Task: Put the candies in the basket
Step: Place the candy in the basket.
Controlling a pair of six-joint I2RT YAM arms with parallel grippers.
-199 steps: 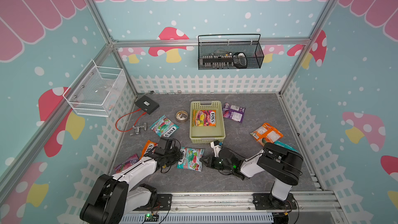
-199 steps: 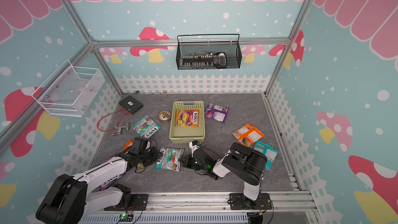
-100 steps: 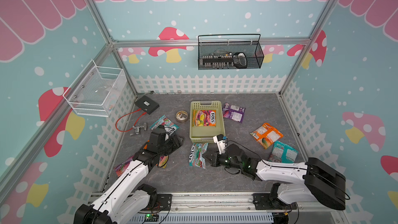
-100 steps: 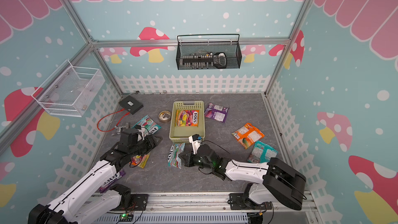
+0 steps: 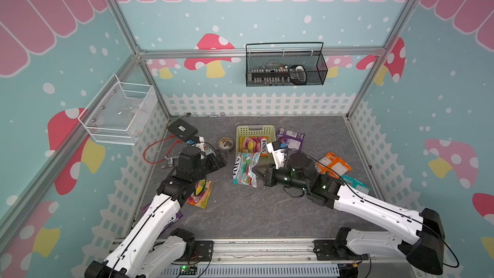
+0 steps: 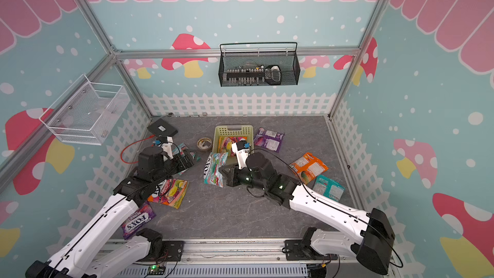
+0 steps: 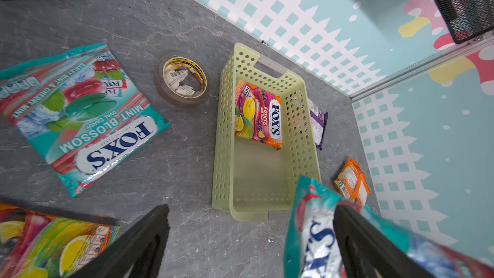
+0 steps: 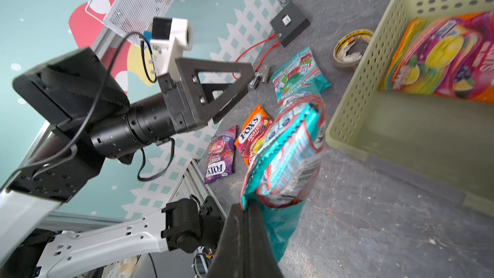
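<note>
I will next move my right gripper outward past the basket's near rim and down over the orange-pink candy bag [image 5: 251, 144] [image 8: 446, 57] to release, as the teal bag still hangs outside.
My right gripper [image 5: 258, 171] is shut on the edge of a teal FOX'S candy bag [image 5: 246, 168], which hangs above the floor just in front of the basket [image 5: 255, 128]. The right wrist view shows the jaws pinched on that bag [image 8: 288, 156]. An orange-pink candy bag [image 7: 259, 114] lies inside the pale yellow-green basket [image 7: 223, 129]. My left gripper [image 7: 251, 209] is open and holds nothing, hovering left of the basket beside another teal bag [image 7: 80, 108] lying flat. More candies lie about: a fruits bag [image 6: 171, 191], purple bags [image 6: 137, 220] [image 5: 291, 139], an orange one [image 5: 332, 164].
A tape roll [image 5: 225, 143] sits just left of the basket. A black box [image 5: 181, 129] with a red cable [image 5: 157, 148] is at the back left. A black wire basket [image 5: 286, 68] and a white mesh basket [image 5: 120, 113] hang on the walls.
The right gripper has lifted the teal bag from the front of the floor. The left gripper has opened and drawn away to the back left.
</note>
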